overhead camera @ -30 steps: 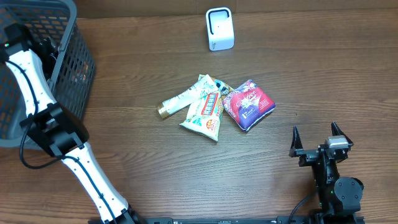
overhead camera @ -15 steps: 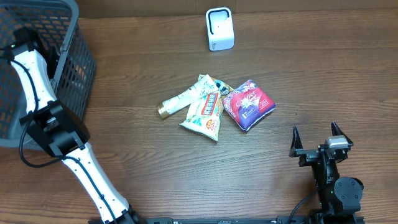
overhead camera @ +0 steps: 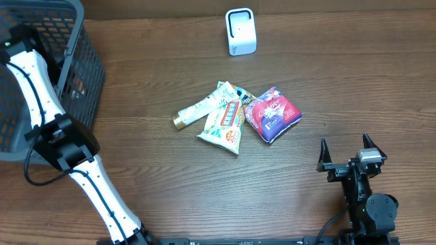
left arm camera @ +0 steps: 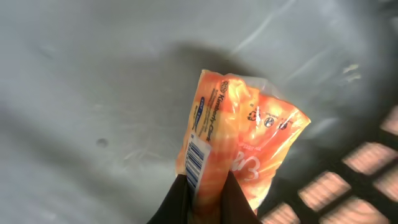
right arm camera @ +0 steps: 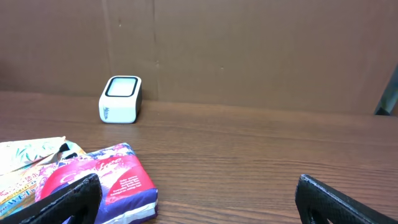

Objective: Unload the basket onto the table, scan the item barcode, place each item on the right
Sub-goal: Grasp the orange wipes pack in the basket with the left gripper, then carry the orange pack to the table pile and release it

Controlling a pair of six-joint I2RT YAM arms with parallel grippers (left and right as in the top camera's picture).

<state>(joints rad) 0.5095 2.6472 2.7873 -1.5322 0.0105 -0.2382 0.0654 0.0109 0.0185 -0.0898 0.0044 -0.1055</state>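
My left gripper lifts the packet out of the mesh basket next, to get over the cream tube and green-and-white pouch (overhead camera: pixel 217 113), where items lie gathered.
Inside the dark mesh basket (overhead camera: pixel 41 27) at the far left, my left gripper (left arm camera: pixel 205 186) is shut on an orange plastic packet (left arm camera: pixel 249 137). The fingers pinch its lower edge right beside a blue-and-white barcode (left arm camera: pixel 198 163). The packet hangs over the basket's grey floor (left arm camera: pixel 74 93). From overhead the white left arm (overhead camera: pixel 30 64) shows, reaching into the basket. The white scanner (overhead camera: pixel 240 31) stands at the table's back edge, also in the right wrist view as the scanner (right arm camera: pixel 120 99). My right gripper (overhead camera: pixel 347 153) rests open and empty at the front right.
A pink-and-purple packet (overhead camera: pixel 272 114), a green-and-white pouch (overhead camera: pixel 223 126) and a cream tube with a gold cap (overhead camera: pixel 197 110) lie together mid-table. The pink packet (right arm camera: pixel 102 180) sits just ahead of my right gripper's left finger. A brown wall backs the table.
The left gripper has closed on the orange packet inside the basket, and the left arm has shifted slightly. The right arm and the items on the table have not moved.
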